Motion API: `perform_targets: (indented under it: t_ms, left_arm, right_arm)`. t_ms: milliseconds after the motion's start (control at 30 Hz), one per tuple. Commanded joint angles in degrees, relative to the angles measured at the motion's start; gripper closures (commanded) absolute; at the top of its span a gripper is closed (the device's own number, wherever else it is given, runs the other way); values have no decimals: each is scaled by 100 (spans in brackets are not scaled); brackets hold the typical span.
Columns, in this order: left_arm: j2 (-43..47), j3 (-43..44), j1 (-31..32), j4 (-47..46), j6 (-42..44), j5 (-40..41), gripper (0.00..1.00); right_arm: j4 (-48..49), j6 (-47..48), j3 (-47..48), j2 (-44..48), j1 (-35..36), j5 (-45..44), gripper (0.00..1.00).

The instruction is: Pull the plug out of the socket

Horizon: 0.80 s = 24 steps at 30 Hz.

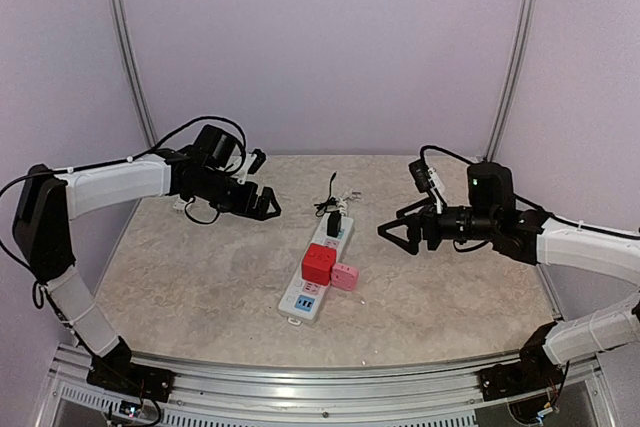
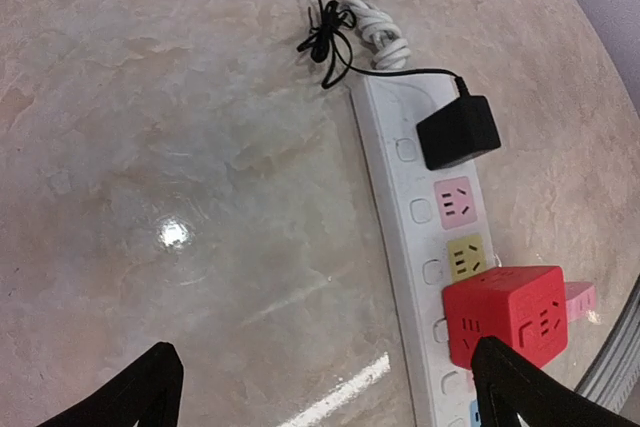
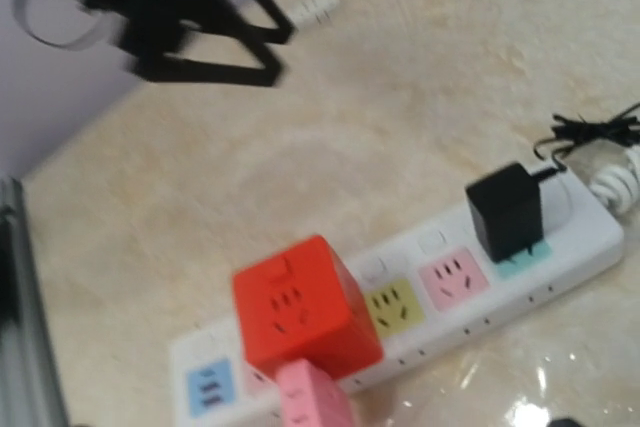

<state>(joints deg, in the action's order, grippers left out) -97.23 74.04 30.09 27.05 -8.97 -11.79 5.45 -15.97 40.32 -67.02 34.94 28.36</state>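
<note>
The pink cube (image 1: 345, 276) (image 3: 310, 402) sits below my right gripper, to the left in the top view, so my right gripper will move down onto it next.
The socket (image 1: 318, 269) is a long white power strip lying in the middle of the table, also in the left wrist view (image 2: 400, 207) and the right wrist view (image 3: 560, 247). A black plug (image 1: 333, 223) (image 2: 458, 132) (image 3: 505, 212) with a thin black cord sits in its far end. A red cube adapter (image 1: 319, 263) (image 2: 505, 312) (image 3: 300, 307) stands on the strip, with a pink cube (image 1: 345, 276) (image 3: 310, 402) against its side. My left gripper (image 1: 272, 209) (image 2: 330, 397) hovers open to the left of the strip, holding nothing. My right gripper (image 1: 393, 239) hangs open to the right of it, empty.
A bundled white cord (image 2: 378, 22) and the tangled black cord (image 2: 325, 37) lie beyond the strip's far end. Purple walls with metal posts (image 1: 125, 47) close in the back and sides. A metal rail (image 1: 320, 372) runs along the near edge.
</note>
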Motion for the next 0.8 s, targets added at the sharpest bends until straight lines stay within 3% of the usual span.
perform_targets:
  t_ms: [0,400,767]
  left_arm:
    - [433,-427,398,-640,-611,-836,1]
    - [6,-628,1317,-1251,-1322,-911,3]
    - [-580,-500,1543,-1316,-1507,-945,6]
  right_arm:
    - [-65,875,-21,-425,312,-439,4]
    - [282,1761,179,-1773,792,-550,13]
    - [249,2135,608,-2555,1122,-579,33]
